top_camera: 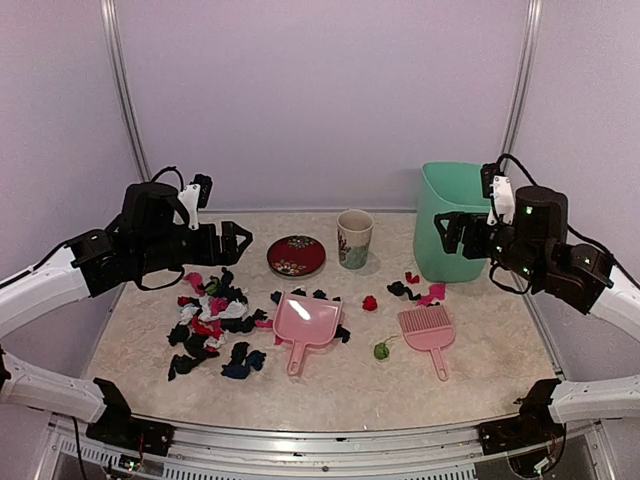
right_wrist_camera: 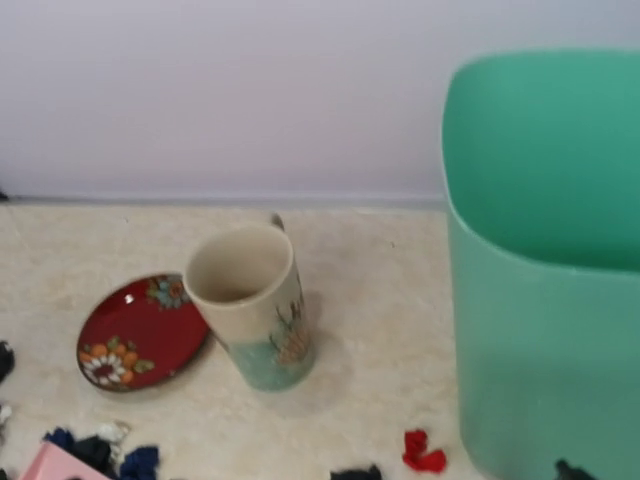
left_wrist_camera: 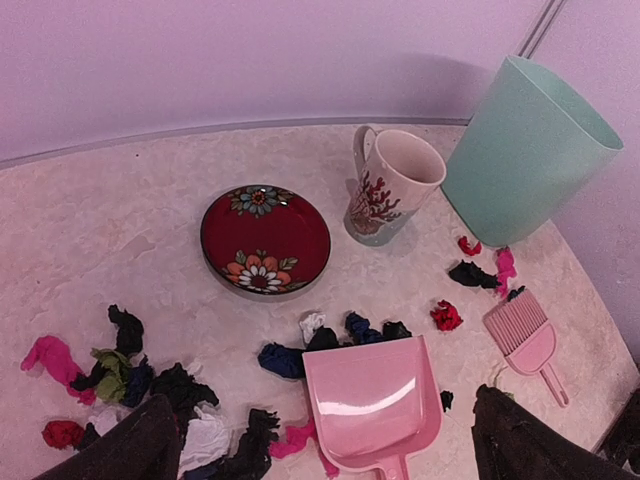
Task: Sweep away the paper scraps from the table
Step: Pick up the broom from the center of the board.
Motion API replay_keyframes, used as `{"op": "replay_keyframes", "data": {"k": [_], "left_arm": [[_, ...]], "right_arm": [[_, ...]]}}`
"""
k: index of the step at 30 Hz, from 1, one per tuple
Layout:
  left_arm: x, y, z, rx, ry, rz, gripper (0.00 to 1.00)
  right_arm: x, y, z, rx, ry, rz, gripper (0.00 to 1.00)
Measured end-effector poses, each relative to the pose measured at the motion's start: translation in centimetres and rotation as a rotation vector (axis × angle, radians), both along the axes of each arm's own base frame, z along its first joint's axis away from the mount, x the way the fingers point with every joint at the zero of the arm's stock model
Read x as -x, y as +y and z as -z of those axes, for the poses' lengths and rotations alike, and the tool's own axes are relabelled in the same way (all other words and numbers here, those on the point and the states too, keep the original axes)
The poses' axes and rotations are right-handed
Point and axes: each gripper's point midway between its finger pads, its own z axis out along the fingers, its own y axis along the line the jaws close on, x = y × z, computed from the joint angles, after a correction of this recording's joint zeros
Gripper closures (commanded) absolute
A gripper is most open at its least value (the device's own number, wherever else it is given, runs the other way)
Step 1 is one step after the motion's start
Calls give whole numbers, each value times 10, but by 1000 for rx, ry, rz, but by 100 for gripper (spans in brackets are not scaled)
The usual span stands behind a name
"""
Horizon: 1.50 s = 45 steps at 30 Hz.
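My right gripper should next go down and move back to close on the pink brush's handle (top_camera: 439,364), which is below and back from it, clear of scraps.
The paper scraps (top_camera: 210,320) lie heaped at the left of the table (top_camera: 330,390), mostly black with pink, red and white bits. A smaller group of scraps (top_camera: 415,290) sits near the bin, and single red (top_camera: 370,302) and green (top_camera: 381,351) ones lie between. My left gripper (top_camera: 240,240) hovers open above the heap; in its wrist view its dark fingers (left_wrist_camera: 120,450) frame the scraps (left_wrist_camera: 180,395) and the dustpan (left_wrist_camera: 375,400). My right gripper (top_camera: 445,232) hangs open, raised in front of the bin. Its fingers are outside the right wrist view, which shows a red scrap (right_wrist_camera: 420,450).
A pink dustpan (top_camera: 305,322) lies at mid-table, a pink brush (top_camera: 428,330) to its right. At the back stand a red flowered plate (top_camera: 296,256), a cup (top_camera: 354,238) and a green bin (top_camera: 455,220). White walls close in three sides.
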Motion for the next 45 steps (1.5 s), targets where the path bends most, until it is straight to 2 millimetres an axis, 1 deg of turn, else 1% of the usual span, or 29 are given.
{"op": "replay_keyframes", "data": {"k": [2,6,9,11,13,20,26,32,36,42,45], "left_arm": [[3,0,-7,13,-19,4,1],[11,6,-25,58,-75,2,1],[16,11,-37,90,-112,0,1],[19,13,-39,102,-126,1,1],[20,14,-36,104,-127,1,1],[23,12,-15,103,-87,10,1],[24,11,-11,116,-71,11,1],[24,12,-6,112,-64,6,1],[22,13,-5,104,-65,-3,1],[20,12,0,87,-57,-6,1],[19,11,1,86,-58,-6,1]], "right_arm": [[-1,1,-5,-6,-16,-4,0],[-1,4,-5,6,-26,-19,0],[0,4,2,18,-32,-31,0],[2,4,9,33,-31,-41,0],[4,4,17,45,-25,-50,0],[8,5,40,68,22,-69,5],[14,2,61,76,106,-65,8],[22,-4,92,92,239,-41,13],[31,-8,122,119,364,-12,16],[50,-7,159,135,531,10,22],[58,-5,181,143,606,20,24]]}}
